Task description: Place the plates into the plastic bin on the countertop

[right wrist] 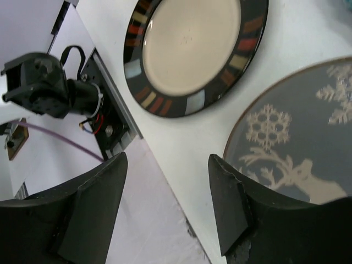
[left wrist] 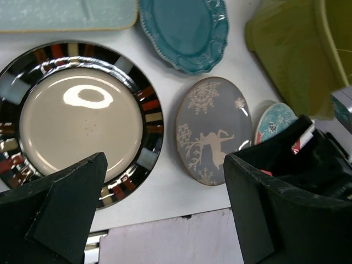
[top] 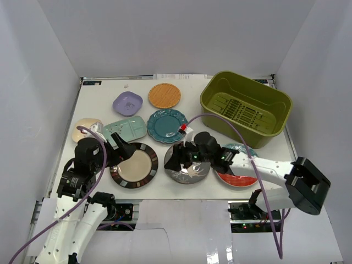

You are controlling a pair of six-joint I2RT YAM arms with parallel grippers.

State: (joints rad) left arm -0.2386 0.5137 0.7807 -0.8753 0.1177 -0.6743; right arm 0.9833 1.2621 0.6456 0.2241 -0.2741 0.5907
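Note:
I will next move my right gripper to the left in the top view, so its fingers go on both sides of the dark-rimmed plate's rim where bare countertop leaves them room.
The olive-green plastic bin stands empty at the back right of the white countertop. Plates lie flat: orange, lavender square, teal scalloped, mint rectangular, cream square, dark-rimmed cream, grey with a deer, red-and-teal. My left gripper is open and empty, above the dark-rimmed plate's left rim. My right gripper is open and empty, well above the grey plate's left edge.
White walls enclose the countertop on three sides. The countertop's front edge runs in front of my right gripper. The left arm's base sits below that edge. A purple cable arcs over the red-and-teal plate toward the bin.

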